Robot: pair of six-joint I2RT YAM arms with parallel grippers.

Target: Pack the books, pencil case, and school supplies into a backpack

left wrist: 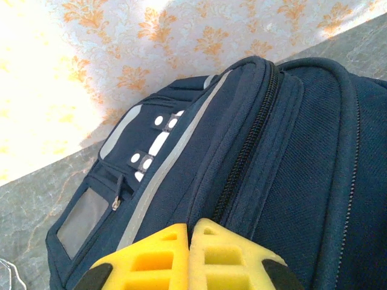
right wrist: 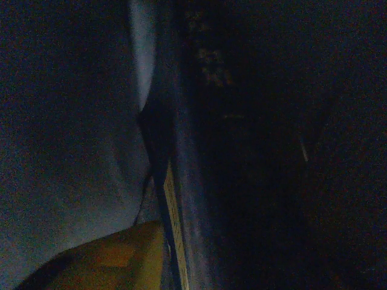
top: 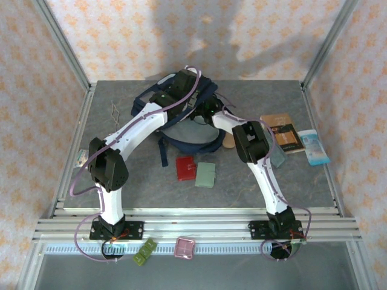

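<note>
The dark blue book is already inside the backpack, so next my left gripper should move down slightly toward it and then let go of the fabric fold beside the backpack's zipper.
The navy backpack lies at the back middle of the table. My left gripper is shut on a fabric ridge beside the backpack's zipper. My right gripper is deep in the dark inside. One yellow finger shows, a thin gap away from the dark blue book with yellow lettering; the other finger is lost in the dark. The brown book lies to the right. The tan pencil case pokes out by the backpack. A red case and a green case lie in front.
A light-blue packet lies at the far right, next to the brown book. A thin pale cord rests at the back left. A small item sits on the left edge. Green and pink objects sit on the front rail.
</note>
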